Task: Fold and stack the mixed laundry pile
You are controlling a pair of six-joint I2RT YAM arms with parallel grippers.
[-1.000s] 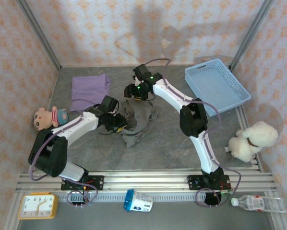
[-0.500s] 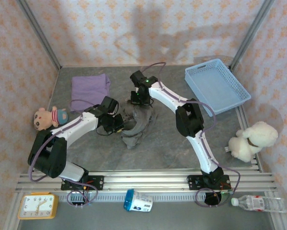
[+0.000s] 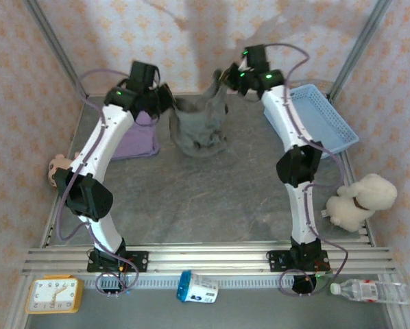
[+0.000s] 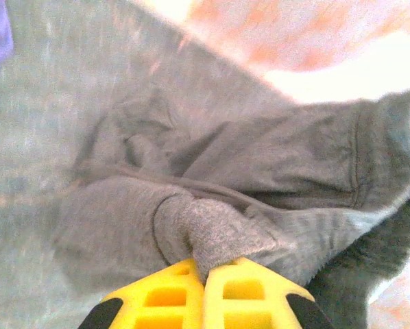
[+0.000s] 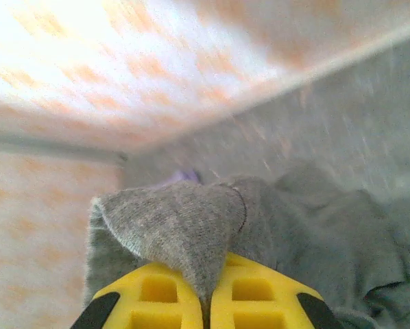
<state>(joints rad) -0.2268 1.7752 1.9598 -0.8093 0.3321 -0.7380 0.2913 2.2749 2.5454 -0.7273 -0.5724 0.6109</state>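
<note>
The tabletop is bare below and back from my right gripper. My right gripper needs to pull the bunched trousers back and down to spread them, then let go of their edge there.
The grey-brown trousers (image 3: 199, 123) hang stretched between both grippers near the back wall, their lower part bunched on the table. My left gripper (image 3: 169, 101) is shut on the trousers' left edge; in the left wrist view its yellow fingers (image 4: 162, 295) pinch a fold of the grey cloth (image 4: 219, 233). The right gripper (image 3: 222, 77) is shut on the trousers' right edge, at about the same height; in the right wrist view a grey flap (image 5: 184, 226) sticks up between its yellow fingers (image 5: 260, 291). The lilac-purple shirt (image 3: 135, 140) lies folded flat at the back left, partly under the left arm.
A light blue mesh basket (image 3: 321, 123) sits at the back right. A white plush toy (image 3: 359, 200) lies at the right edge, a pink plush (image 3: 56, 169) at the left. Clock (image 3: 53, 295), cup (image 3: 197, 288) and bottle (image 3: 369, 291) lie in front of the rail.
Both grippers have shut on the trousers and lifted them from mid-table up and back toward the rear wall, spreading apart so the cloth hangs between them.
</note>
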